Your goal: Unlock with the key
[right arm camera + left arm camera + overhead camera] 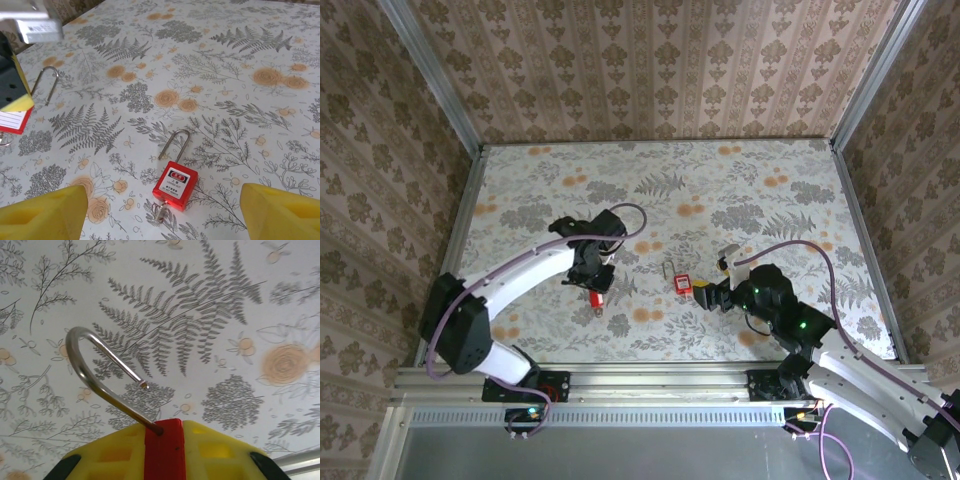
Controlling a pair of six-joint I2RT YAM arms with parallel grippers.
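Next, the left gripper shifts toward the second padlock, brings the held lock down, shackle sprung open, and releases it, as the clear fern print (623, 287) lies below there.
A red padlock (170, 450) is clamped between the yellow fingers of my left gripper (592, 268), which is shut on it. Its steel shackle (82, 365) is sprung open, with the free end in the air. In the right wrist view this held lock (12, 120) hangs at the far left. A second red padlock (175, 184) lies flat on the table, one shackle leg out of the body and a small key (161, 210) stuck in its bottom. My right gripper (162, 212) is open just short of that lock (682, 284), with a yellow finger on either side.
The floral tabletop (720, 190) is bounded by wallpapered walls on three sides and a metal rail (650, 375) along the near edge. A purple cable (800, 250) arches over the right arm.
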